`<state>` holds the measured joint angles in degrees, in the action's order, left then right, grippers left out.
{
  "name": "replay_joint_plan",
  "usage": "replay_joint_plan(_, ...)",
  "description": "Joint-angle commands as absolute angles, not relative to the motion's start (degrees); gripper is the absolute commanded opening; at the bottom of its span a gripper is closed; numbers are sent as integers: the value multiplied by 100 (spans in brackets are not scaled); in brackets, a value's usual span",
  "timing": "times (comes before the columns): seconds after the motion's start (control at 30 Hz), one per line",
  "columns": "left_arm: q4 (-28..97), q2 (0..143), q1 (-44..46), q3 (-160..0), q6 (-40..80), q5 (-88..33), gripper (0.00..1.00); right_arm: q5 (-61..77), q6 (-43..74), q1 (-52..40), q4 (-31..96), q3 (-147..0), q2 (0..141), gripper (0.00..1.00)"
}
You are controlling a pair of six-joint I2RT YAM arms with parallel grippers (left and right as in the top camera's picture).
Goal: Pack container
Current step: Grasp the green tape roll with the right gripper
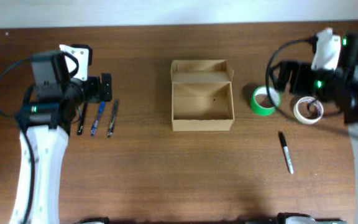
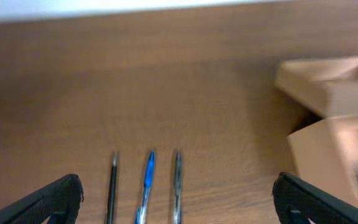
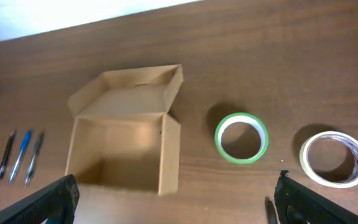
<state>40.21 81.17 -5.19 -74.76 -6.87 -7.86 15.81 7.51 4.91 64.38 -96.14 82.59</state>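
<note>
The right gripper comes down open onto the green tape roll's rim (image 1: 277, 99) on the side by the white roll (image 1: 308, 110) next, since bare tabletop there leaves finger room.
The container, a tan cardboard box (image 1: 202, 124), stands open at the table's middle with its flap lid folded back; its inside looks empty. It also shows in the right wrist view (image 3: 169, 152) and at the right of the left wrist view (image 2: 328, 99). My left gripper (image 1: 103, 87) is open and empty above three pens: black (image 2: 112, 186), blue (image 2: 146, 183) and grey (image 2: 177, 186). My right gripper (image 1: 286, 76) is open and empty, up over the green tape roll (image 1: 265, 101) and the white tape roll (image 1: 308, 110).
A black marker (image 1: 286, 152) lies in front of the tape rolls at the right. The green roll (image 3: 242, 137) and the white roll (image 3: 332, 157) lie flat to the right of the box. The three pens (image 1: 96, 118) lie side by side at the left.
</note>
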Motion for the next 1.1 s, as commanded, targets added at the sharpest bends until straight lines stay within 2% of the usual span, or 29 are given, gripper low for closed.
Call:
replay_joint_plan(0.0, 3944, 8847, -775, -7614, -808, -1072, 99, 1431, 1387, 825, 6455, -9751, 9279, 100)
replay_joint_plan(0.1, 3935, 9216, -867, -7614, -808, -1024, 99, 1461, 1605, 1011, 6460, -9751, 10007, 100)
replay_joint_plan(0.4, 3948, 9655, -880, -7612, -808, -921, 99, 958, 1747, 1059, 6541, -9751, 11677, 88)
replay_joint_plan(0.77, 3948, 9653, -880, -7612, -808, -921, 99, 650, 1747, 1059, 6547, -9620, 12350, 76)
replay_joint_plan(0.83, 3948, 9653, -880, -7612, -808, -921, 99, 613, 1747, 1059, 6464, -9526, 12350, 70)
replay_joint_plan(0.9, 3948, 9653, -880, -7612, -805, -921, 99, 613, 1747, 1057, 6283, -9319, 12350, 57)
replay_joint_plan(1.0, 3948, 9653, -880, -7612, -808, -921, 99, 617, 1828, 1059, 5822, -8783, 12350, 55)
replay_joint_plan(1.03, 3948, 9653, -880, -7612, -808, -921, 99, 620, 1857, 1059, 5806, -8757, 12350, 50)
replay_joint_plan(1.07, 3948, 9653, -880, -7612, -805, -921, 99, 617, 1855, 1059, 5804, -8759, 12350, 41)
